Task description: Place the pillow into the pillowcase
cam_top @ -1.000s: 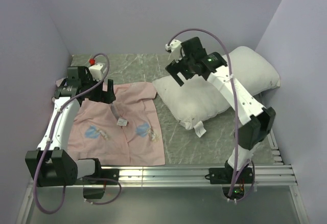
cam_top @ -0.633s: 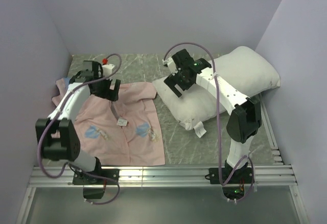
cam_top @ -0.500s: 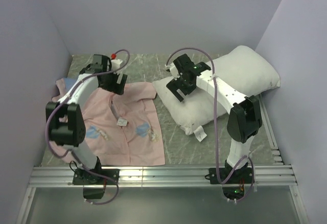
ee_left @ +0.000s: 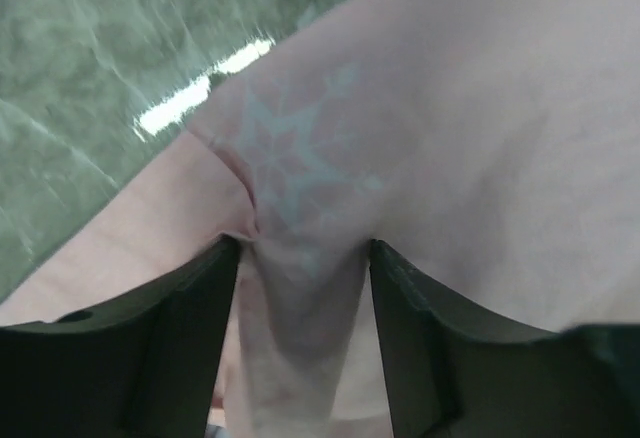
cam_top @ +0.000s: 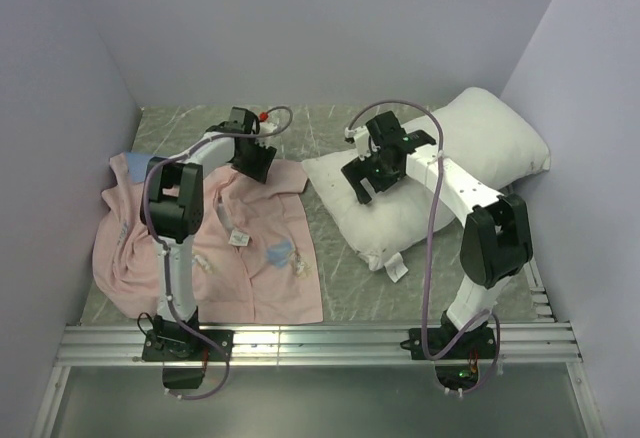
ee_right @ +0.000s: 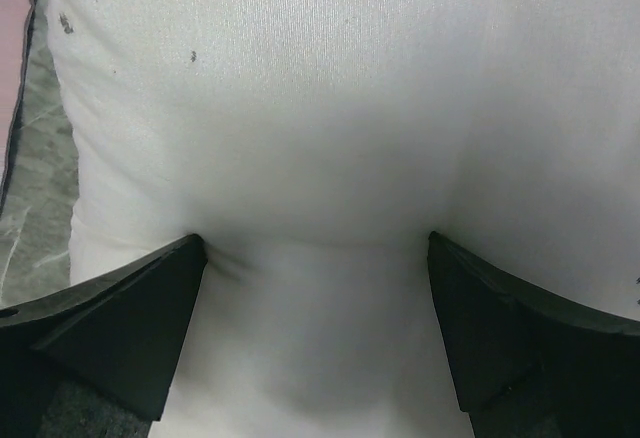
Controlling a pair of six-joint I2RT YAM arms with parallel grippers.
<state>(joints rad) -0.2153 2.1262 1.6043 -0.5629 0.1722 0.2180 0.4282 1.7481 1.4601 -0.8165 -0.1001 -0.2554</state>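
Observation:
The pillow's end (cam_top: 331, 184) faces the pillowcase (cam_top: 260, 248). My right gripper will next slide to that end, to the gripper's left in the top view, and close there.
The white pillow (cam_top: 470, 148) lies at the right of the table, its small tag (cam_top: 396, 270) at the near edge. My right gripper (cam_top: 365, 183) stands open over the pillow's left end; in the right wrist view its fingers press into the white pillow (ee_right: 320, 88) with the right gripper (ee_right: 315, 248) spread wide. The pale pink pillowcase (cam_top: 260, 248) lies rumpled at the left. My left gripper (cam_top: 258, 163) is at its far right corner. In the left wrist view a raised fold of pillowcase (ee_left: 450, 138) with a faint snowflake fills the left gripper (ee_left: 300, 288).
The green marbled tabletop (cam_top: 330, 268) shows between pillowcase and pillow. Lilac walls close in the back and both sides. A metal rail (cam_top: 320, 338) runs along the near edge by the arm bases.
The left arm swung right along the pillowcase's far edge to its right corner and its jaws narrowed on a fold. The right gripper dropped onto the pillow's left end, which shifted slightly.

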